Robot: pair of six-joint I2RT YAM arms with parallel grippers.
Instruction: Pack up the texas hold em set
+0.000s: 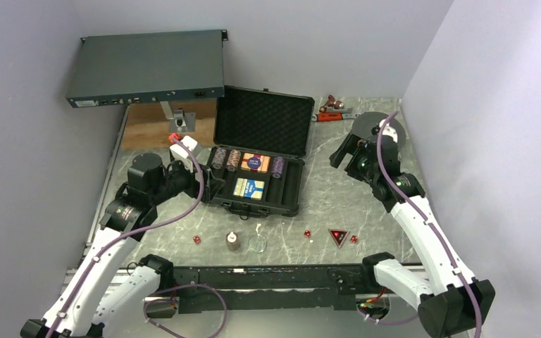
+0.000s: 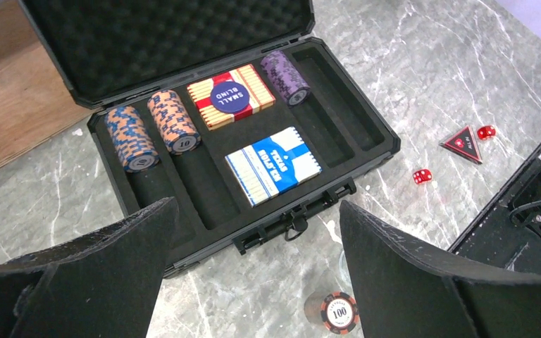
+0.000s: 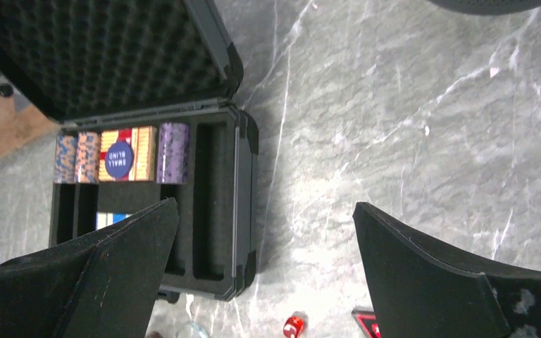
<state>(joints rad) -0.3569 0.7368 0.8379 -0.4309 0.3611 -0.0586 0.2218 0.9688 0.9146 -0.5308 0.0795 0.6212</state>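
The right gripper draws back and down onto the red die by the case's near corner next, since the die lies below my fingers and closer to my base.
The black case point(image 1: 292, 190) lies open at the table's middle, its foam lid point(image 1: 264, 121) raised. Inside it are blue-orange chip stacks point(image 2: 132, 138), a purple stack point(image 2: 286, 76), a red deck point(image 2: 230, 96) and a blue deck point(image 2: 273, 165). On the table in front lie a short chip stack point(image 2: 339, 312), red dice point(image 2: 422, 176) point(image 1: 197, 240) and the triangular marker point(image 2: 463, 145). My left gripper point(image 2: 257, 211) hangs open at the case's near left corner, holding nothing. My right gripper point(image 3: 264, 205) hovers open to the right of the case, empty.
A grey-blue rack unit point(image 1: 148, 68) sits raised at the back left over a wooden board point(image 1: 162, 123). A black round spool point(image 1: 370, 125) and a red tool point(image 1: 331, 113) lie at the back right. A clear disc point(image 1: 257, 243) rests beside the chip stack.
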